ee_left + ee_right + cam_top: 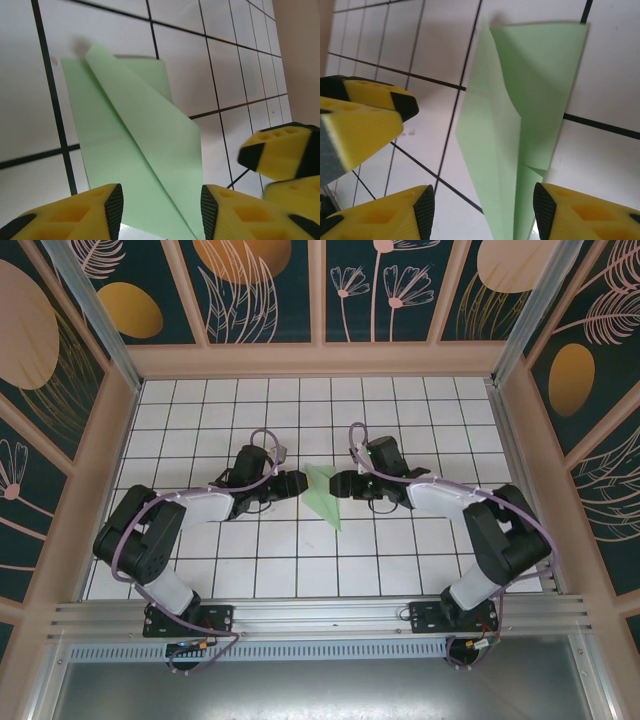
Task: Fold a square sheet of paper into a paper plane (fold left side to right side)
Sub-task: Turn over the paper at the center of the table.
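Observation:
Because the paper flap's loose edge stands off the layer beneath, between my open fingers, I will lower my right gripper over the raised flap's edge point(515, 195) and close.
The square sheet of paper is light green, with one side loosely folded over diagonally, and lies on the white tiled floor between both arms. My left gripper point(302, 483) is at its left edge and my right gripper point(335, 483) at its right edge. In the left wrist view the sheet of paper runs down between the left gripper's point(161, 202) open jaws, which do not pinch it. In the right wrist view the sheet of paper's point(520, 95) narrow end passes between the right gripper's point(484, 207) open jaws, closer to the right finger.
The grid-lined floor point(420, 420) is boxed in by beige frame walls with patterned panels point(265, 290). An aluminium rail point(320, 615) crosses the near edge at the arm bases. The other arm's yellow fingers point(280, 152) point(365, 117) sit close by in each wrist view.

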You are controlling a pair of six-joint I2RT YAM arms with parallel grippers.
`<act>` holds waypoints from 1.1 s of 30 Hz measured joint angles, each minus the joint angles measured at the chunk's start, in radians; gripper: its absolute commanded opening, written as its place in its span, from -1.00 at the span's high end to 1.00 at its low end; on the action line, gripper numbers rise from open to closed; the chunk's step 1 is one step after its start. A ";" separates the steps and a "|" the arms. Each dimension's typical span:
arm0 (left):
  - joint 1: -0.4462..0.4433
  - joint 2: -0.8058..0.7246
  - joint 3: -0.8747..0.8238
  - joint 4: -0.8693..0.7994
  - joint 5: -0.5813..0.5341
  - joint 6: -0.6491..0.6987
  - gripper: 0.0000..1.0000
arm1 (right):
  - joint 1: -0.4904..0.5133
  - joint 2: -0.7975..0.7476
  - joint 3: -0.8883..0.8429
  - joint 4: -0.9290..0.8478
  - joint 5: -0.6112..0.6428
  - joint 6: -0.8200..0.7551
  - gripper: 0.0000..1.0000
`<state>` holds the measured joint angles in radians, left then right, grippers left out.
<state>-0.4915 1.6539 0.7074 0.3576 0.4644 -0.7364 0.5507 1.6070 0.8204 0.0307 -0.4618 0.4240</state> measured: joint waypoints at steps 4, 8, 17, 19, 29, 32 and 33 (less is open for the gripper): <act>-0.001 0.037 0.000 0.050 0.009 -0.041 -0.03 | 0.000 0.080 0.003 0.018 -0.011 0.001 0.11; -0.003 0.071 0.003 0.070 0.019 -0.064 -0.04 | 0.000 0.121 0.011 0.043 -0.012 0.001 0.41; -0.010 0.101 0.009 0.084 0.027 -0.087 -0.05 | 0.000 0.177 0.021 0.120 -0.048 0.013 0.48; -0.010 0.101 0.011 0.086 0.027 -0.089 -0.05 | 0.000 0.193 0.028 0.130 -0.057 0.017 0.51; -0.012 0.092 0.011 0.108 0.025 -0.121 -0.19 | -0.040 0.206 0.048 0.171 -0.101 0.023 1.00; -0.012 0.019 -0.009 0.116 0.013 -0.139 -0.37 | -0.064 0.143 -0.005 0.193 -0.142 0.023 1.00; -0.012 -0.014 -0.012 0.121 0.006 -0.145 -0.44 | -0.076 0.114 -0.025 0.205 -0.157 0.024 1.00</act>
<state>-0.5034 1.6398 0.6952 0.4789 0.4702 -0.8810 0.4751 1.7206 0.7952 0.2356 -0.6186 0.4480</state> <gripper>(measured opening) 0.665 0.063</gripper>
